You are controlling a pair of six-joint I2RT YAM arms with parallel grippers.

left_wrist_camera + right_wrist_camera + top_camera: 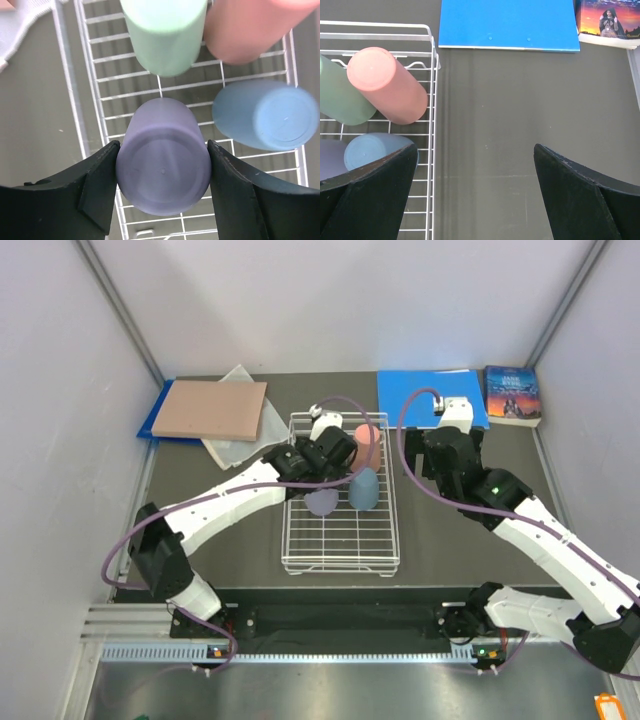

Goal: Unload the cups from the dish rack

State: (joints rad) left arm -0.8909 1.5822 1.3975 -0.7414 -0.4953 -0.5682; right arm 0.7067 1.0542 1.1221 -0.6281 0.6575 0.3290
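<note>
I will turn my right gripper sideways next and move it onto the lilac cup (162, 175) in my left gripper, as it lies left of my right gripper in the top view.
The white wire dish rack (340, 550) holds all the cups upside down. In the left wrist view my left gripper (163, 146) has both fingers pressed against the sides of the lilac cup (162, 175), which is stacked on another lilac cup in the rack. The green cup (162, 35), the pink cup (245, 30) and the blue cup (270, 115) stand just beyond it. My right gripper (475, 147) hangs open over bare table just right of the rack's side (434, 75), with nothing between its fingers. From above, the left gripper (325, 485) covers the green cup.
A blue folder (430, 395) and a book (512, 393) lie at the back right. At the back left a tan board (210, 408) rests on another blue folder, with white plastic sheeting (235, 440) next to the rack. Grey walls close in both sides.
</note>
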